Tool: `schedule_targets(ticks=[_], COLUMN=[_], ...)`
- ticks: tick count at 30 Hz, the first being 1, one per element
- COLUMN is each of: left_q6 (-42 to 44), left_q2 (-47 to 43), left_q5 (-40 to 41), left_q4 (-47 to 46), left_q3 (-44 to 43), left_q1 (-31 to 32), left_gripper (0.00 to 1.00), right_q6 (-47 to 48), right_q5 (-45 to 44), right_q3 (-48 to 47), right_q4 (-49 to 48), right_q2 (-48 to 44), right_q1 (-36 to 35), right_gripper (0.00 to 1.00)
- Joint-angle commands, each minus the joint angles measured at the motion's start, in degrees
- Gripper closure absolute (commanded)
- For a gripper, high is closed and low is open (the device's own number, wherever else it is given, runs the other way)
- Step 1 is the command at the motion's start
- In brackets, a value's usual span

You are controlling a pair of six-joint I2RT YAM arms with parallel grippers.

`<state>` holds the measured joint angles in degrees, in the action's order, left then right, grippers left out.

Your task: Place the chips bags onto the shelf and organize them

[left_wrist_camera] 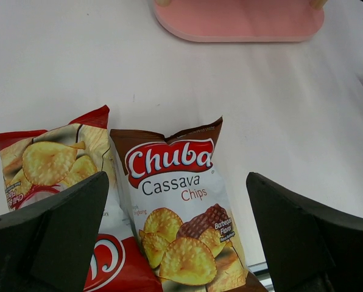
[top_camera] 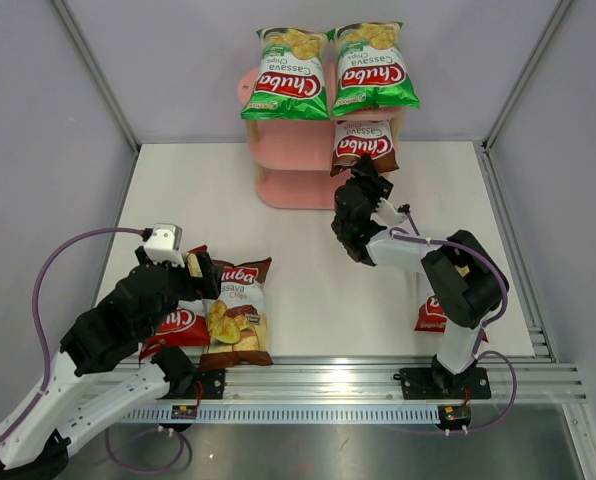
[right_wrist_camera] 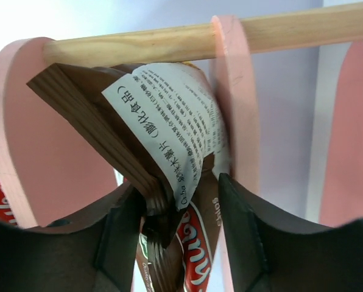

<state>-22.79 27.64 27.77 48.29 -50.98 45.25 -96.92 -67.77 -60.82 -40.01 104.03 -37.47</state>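
Observation:
I will move my left gripper to the right in the top view and down onto the middle of the brown bag, because the red bag is under one gripper finger.
The pink shelf (top_camera: 288, 150) stands at the back. Two green chips bags (top_camera: 290, 75) (top_camera: 374, 68) lie on its top board. My right gripper (top_camera: 366, 172) is opening at the lower edge of a brown chips bag (top_camera: 366, 140) at the right of the middle tier. In the right wrist view that gripper (right_wrist_camera: 175, 201) straddles the bag's folded end (right_wrist_camera: 169, 115) between pink boards (right_wrist_camera: 14, 140). My left gripper (top_camera: 203, 272) is open above a brown bag (top_camera: 240, 315) and a red bag (top_camera: 178, 322) lying flat at the near left. In the left wrist view that gripper (left_wrist_camera: 176, 179) straddles the brown bag (left_wrist_camera: 181, 207), and the red bag (left_wrist_camera: 47, 164) lies beside it.
Another red bag (top_camera: 430, 318) lies at the near right, partly hidden under my right arm. The shelf's bottom board (left_wrist_camera: 239, 21) shows at the far edge of the left wrist view. White walls and metal frame posts enclose the table.

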Motion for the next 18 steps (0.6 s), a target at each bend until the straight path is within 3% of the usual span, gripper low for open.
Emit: schedule_targets(ticks=[1,3,10,18], left_q6=[0.64,0.55,-0.15,-1.82], left_q2=[0.4,0.4,0.4,2.59], left_q5=[-0.61,-0.52,0.35,2.55], left_q4=[-2.85,-2.77,-2.5,-1.27], left_q3=[0.0,-0.08,-0.08,-0.7], left_q1=[-0.25,-0.25,-0.17,-0.25], left_gripper=[0.01,0.01,0.01,0.01], right_q6=[6.66,8.41,10.17,23.86], right_q5=[0.61,1.76,4.83,12.04], right_q3=[3.42,4.74,10.18,19.4], right_q4=[-7.7,-10.96,-12.89,-24.93], right_q2=[-0.84,-1.46,-6.2,-11.47], right_q1=[0.29,0.47,0.56,0.74], right_gripper=[0.41,0.36,0.01,0.01])
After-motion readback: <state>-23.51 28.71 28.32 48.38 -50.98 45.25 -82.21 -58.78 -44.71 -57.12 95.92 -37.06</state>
